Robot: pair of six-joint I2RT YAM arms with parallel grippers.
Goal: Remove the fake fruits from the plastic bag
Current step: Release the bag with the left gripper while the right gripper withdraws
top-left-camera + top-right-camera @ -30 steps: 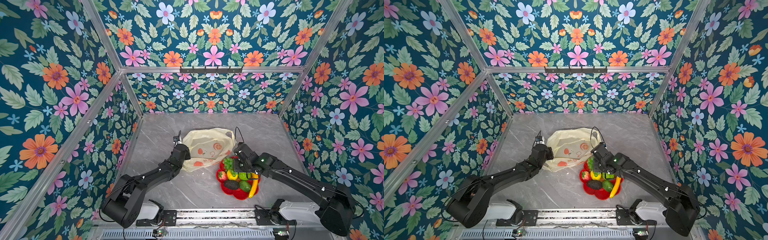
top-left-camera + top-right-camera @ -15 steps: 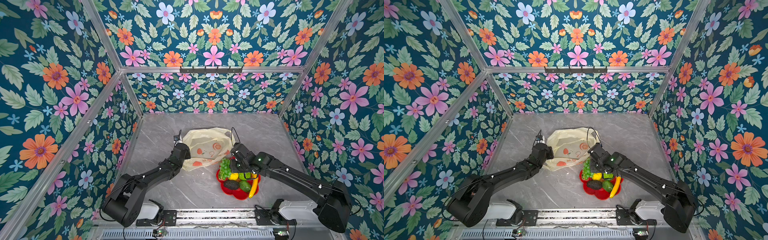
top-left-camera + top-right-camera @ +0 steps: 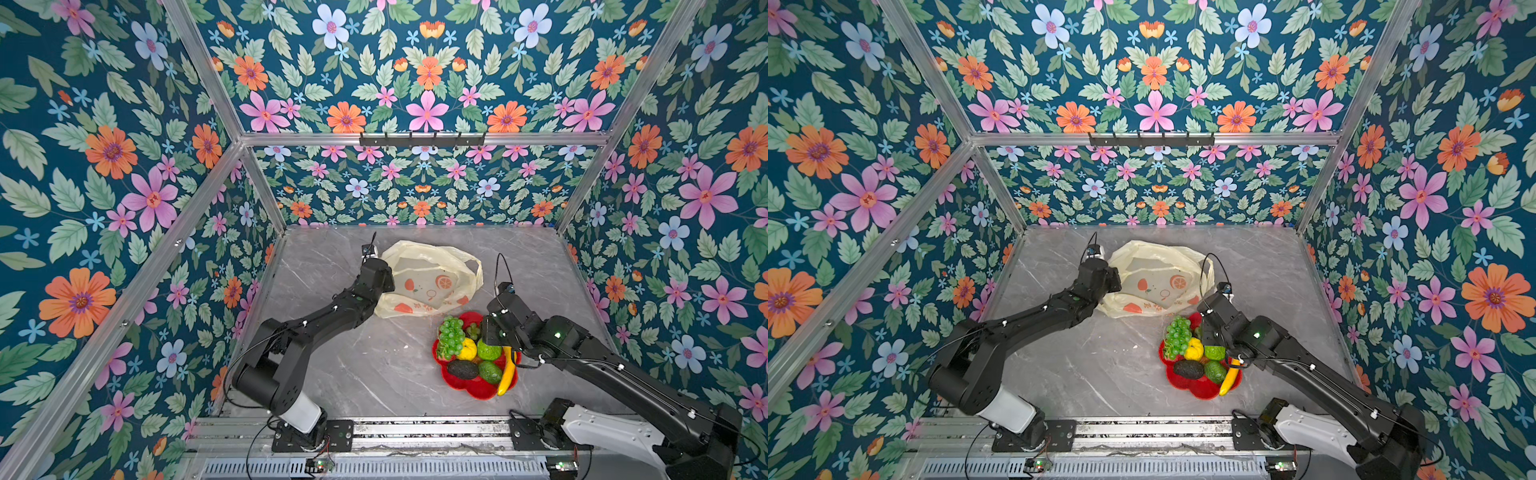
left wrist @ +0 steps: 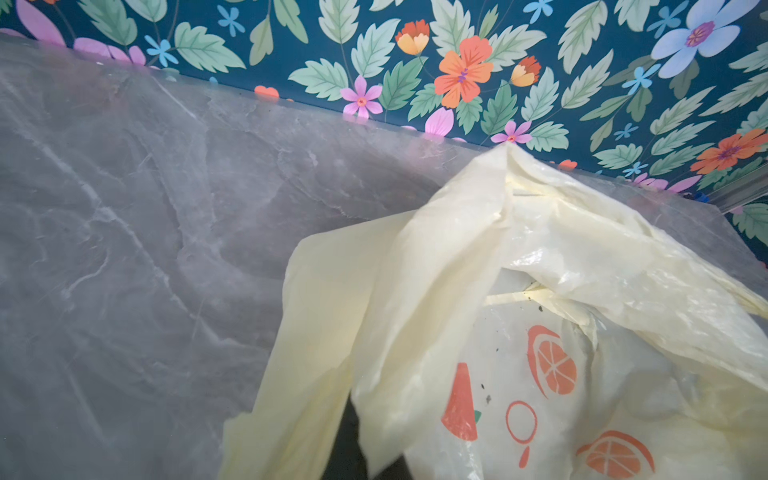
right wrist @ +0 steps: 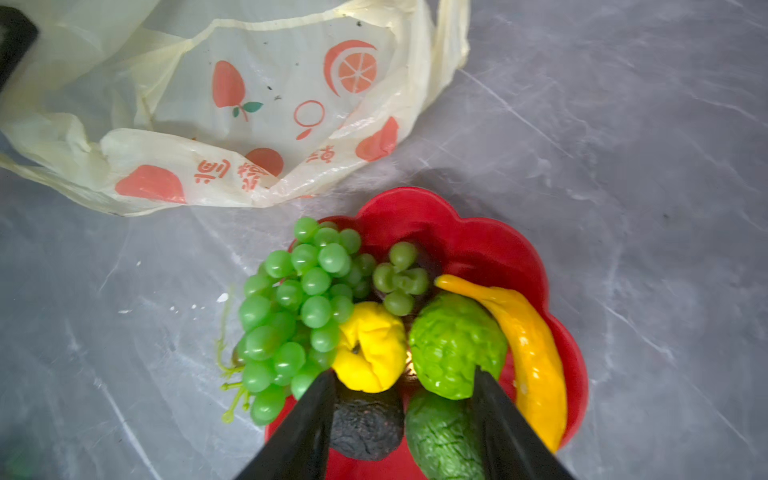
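Note:
Bare tabletop by the flowered back wall [image 3: 414,233] [image 4: 408,172] lies outward. My left gripper next needs to slide the empty bag's edge out there, clear of the plate, and let it go.
The pale-yellow plastic bag [image 3: 428,282] [image 3: 1154,282] sits open on the grey table. My left gripper [image 3: 380,276] is shut on the bag's left edge, and the film [image 4: 540,332] drapes over its jaws. The fake fruits sit on a red flower-shaped plate [image 5: 469,245]. They are a large grape bunch [image 5: 291,307], a small grape bunch [image 5: 399,278], a yellow bell pepper [image 5: 370,349], a banana [image 5: 528,345], an avocado [image 5: 365,424] and two bumpy green fruits [image 5: 453,345]. My right gripper [image 5: 403,378] hangs open just over them, holding nothing.
The plate [image 3: 469,388] stands at the front right, just in front of the bag. Flowered walls enclose the table on three sides. The arm bases and a metal rail [image 3: 415,432] run along the front edge.
My right gripper has opened and let go of the large grape bunch at the plate's left edge, then drawn back to the right. The left arm has moved towards the back, taking the bag along.

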